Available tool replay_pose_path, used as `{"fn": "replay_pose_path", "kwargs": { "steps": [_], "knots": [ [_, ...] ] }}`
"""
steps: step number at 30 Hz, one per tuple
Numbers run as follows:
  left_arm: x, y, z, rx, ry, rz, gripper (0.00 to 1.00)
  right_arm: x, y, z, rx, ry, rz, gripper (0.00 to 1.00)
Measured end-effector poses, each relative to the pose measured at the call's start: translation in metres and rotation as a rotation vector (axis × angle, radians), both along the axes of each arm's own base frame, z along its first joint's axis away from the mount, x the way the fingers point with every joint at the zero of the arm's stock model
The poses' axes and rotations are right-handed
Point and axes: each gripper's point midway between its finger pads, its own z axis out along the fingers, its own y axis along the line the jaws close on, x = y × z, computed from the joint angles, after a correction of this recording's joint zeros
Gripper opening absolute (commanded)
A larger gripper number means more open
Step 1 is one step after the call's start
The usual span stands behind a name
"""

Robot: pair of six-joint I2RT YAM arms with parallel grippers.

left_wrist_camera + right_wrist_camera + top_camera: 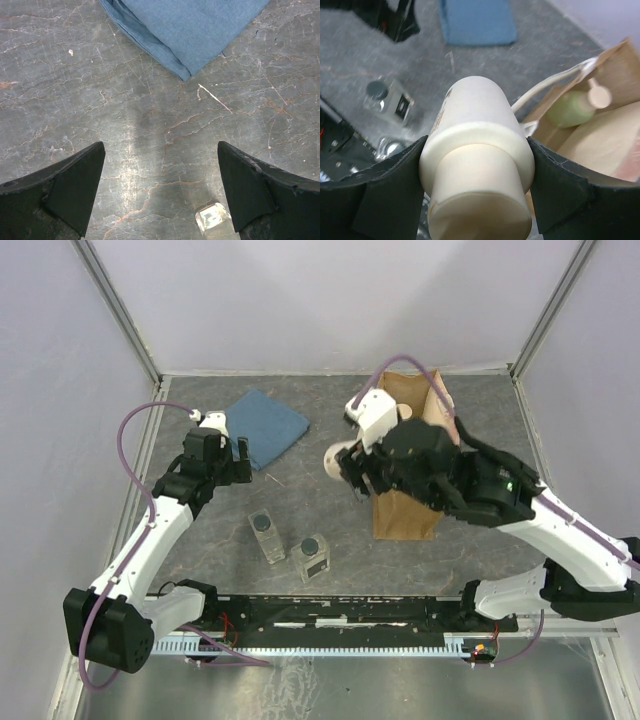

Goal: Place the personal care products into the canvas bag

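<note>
I need to move my right gripper across and down beside the pump bottle next to let go, because the open bag [405, 512] lies lower and to its right in the top view.
My right gripper [350, 468] is shut on the cream cylindrical bottle [334, 460] and holds it in the air just left of the tan canvas bag [405, 512]. In the right wrist view the fingers [555, 185] clamp the bottle [475, 145] near its cap. The bag [615, 65] lies open to the right, with the pale green pump bottle [572, 107] inside it. Two clear dark-capped bottles [265, 535] [312, 557] lie on the table near the front. My left gripper [240, 455] is open and empty above bare table [160, 200]. A corner of a clear bottle [212, 217] shows by its right finger.
A folded blue cloth [265, 425] lies at the back left, beside my left gripper; it also shows in the left wrist view [190, 30] and the right wrist view [477, 22]. The bag's cream strap [545, 87] hangs out over its left rim. Frame walls enclose the table.
</note>
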Motion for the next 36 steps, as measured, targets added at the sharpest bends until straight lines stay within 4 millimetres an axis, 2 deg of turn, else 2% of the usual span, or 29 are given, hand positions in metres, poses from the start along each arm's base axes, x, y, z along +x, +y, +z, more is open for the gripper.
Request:
{"fn": "replay_pose_path", "kwargs": {
  "steps": [3, 7, 9, 12, 15, 17, 24, 28, 36],
  "knots": [
    [0.0, 0.0, -0.002, 0.001, 0.005, 0.0, 1.0, 0.028, -0.011, 0.029, 0.022, -0.065, -0.055, 0.0],
    [0.0, 0.0, -0.002, 0.002, 0.008, 0.0, 1.0, 0.063, -0.044, 0.056, 0.042, -0.127, -0.175, 0.0],
    [0.0, 0.0, -0.003, 0.002, 0.009, 0.0, 1.0, 0.076, -0.061, 0.062, 0.037, -0.146, -0.233, 0.0],
    [0.001, 0.0, -0.003, 0.002, 0.009, 0.001, 1.0, 0.095, -0.083, 0.06, 0.012, -0.149, -0.312, 0.0],
    [0.001, 0.0, -0.003, 0.002, 0.009, 0.002, 1.0, 0.114, -0.097, 0.047, -0.019, -0.117, -0.37, 0.0],
    [0.001, 0.0, -0.003, 0.002, 0.009, 0.001, 1.0, 0.128, -0.105, 0.03, -0.037, -0.072, -0.4, 0.0],
    [0.001, 0.0, -0.003, 0.002, 0.009, 0.001, 1.0, 0.166, -0.127, -0.047, -0.099, 0.14, -0.475, 0.0],
    [0.0, 0.0, -0.003, 0.001, 0.009, -0.001, 0.99, 0.17, -0.132, -0.081, -0.115, 0.231, -0.486, 0.0],
    [0.0, 0.0, -0.003, -0.001, 0.009, -0.002, 1.0, 0.168, -0.13, -0.118, -0.13, 0.317, -0.484, 0.0]
  ]
}}
